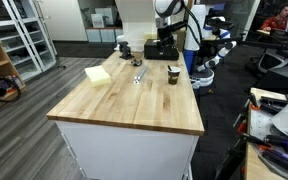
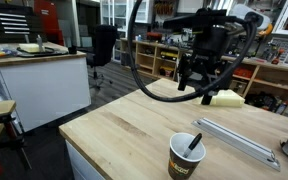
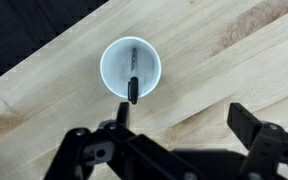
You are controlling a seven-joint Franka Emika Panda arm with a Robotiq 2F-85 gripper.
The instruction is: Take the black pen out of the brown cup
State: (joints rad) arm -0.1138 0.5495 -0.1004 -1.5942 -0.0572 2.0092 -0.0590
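My gripper should move down and to the left in the wrist view, onto the pen's upper end (image 2: 197, 137) (image 3: 133, 92), because that end sticks out over the cup's rim.
The brown cup (image 2: 183, 163) stands on the wooden table near its front edge; it also shows in an exterior view (image 1: 173, 74). The black pen (image 2: 194, 145) leans inside it, its top sticking out over the rim. From above in the wrist view, the cup (image 3: 112, 62) has a pale inside, and the pen (image 3: 133, 85) lies across its lower rim. My gripper (image 3: 184, 122) is open and empty. It hangs well above the table (image 2: 197, 88), with the cup beyond its fingertips, not between them.
Shiny silver metal pieces (image 2: 234, 138) lie beside the cup. A pale yellow block (image 1: 98, 74) sits on the table. A black box (image 1: 160, 48) and a black roundish object (image 1: 123, 46) stand at the far end. The table edge (image 2: 114, 160) is close to the cup.
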